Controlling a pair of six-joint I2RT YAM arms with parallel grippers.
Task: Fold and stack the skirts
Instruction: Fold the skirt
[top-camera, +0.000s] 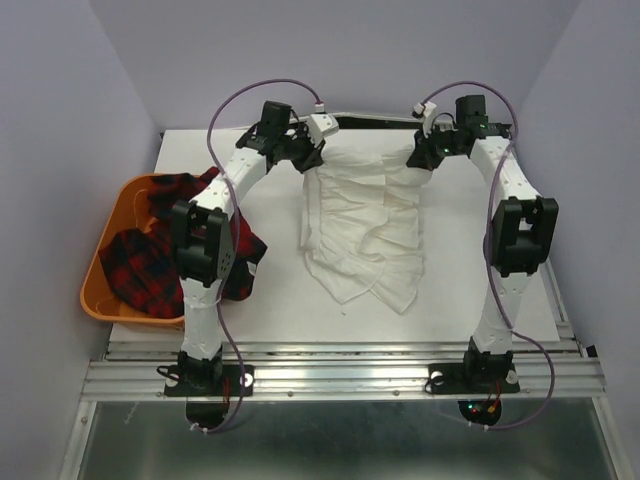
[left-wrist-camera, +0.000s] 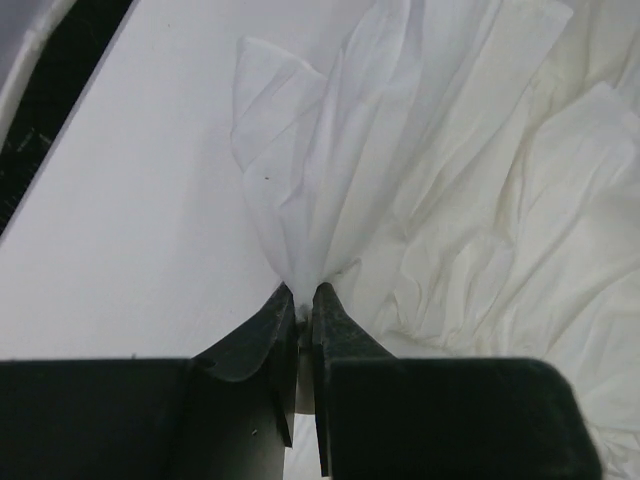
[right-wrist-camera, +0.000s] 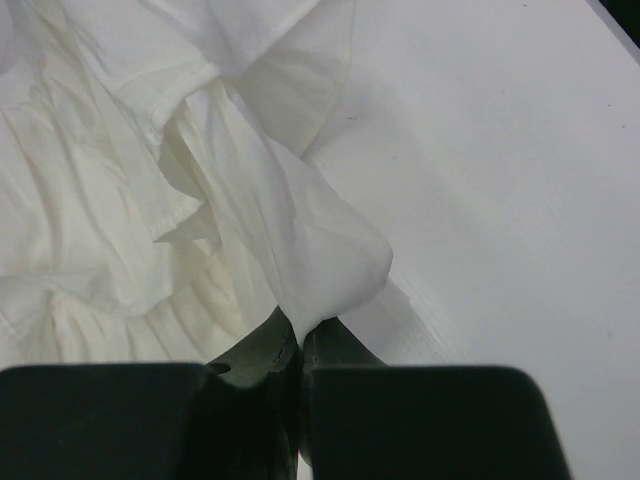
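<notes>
My left gripper will move back next and let go of the skirt's pinched corner over the skirt's basket-side edge (top-camera: 315, 236), which is back from my gripper's fingers, because the rest of the skirt lies there on the table.
The white pleated skirt (top-camera: 362, 228) hangs from both grippers over the table's middle, its near hem rumpled. My left gripper (top-camera: 308, 160) is shut on its far left corner; the left wrist view shows the thin cloth (left-wrist-camera: 330, 180) pinched between the fingers (left-wrist-camera: 302, 292). My right gripper (top-camera: 422, 158) is shut on its far right corner, where the cloth (right-wrist-camera: 320, 250) bunches at the fingers (right-wrist-camera: 302, 335). Red-and-black plaid skirts (top-camera: 150, 265) lie in and over the orange basket at the left.
The orange plastic basket (top-camera: 98, 300) stands at the table's left edge, beside my left arm. Purple walls close in both sides. The white table surface (top-camera: 500, 320) runs to a metal rail at the near edge.
</notes>
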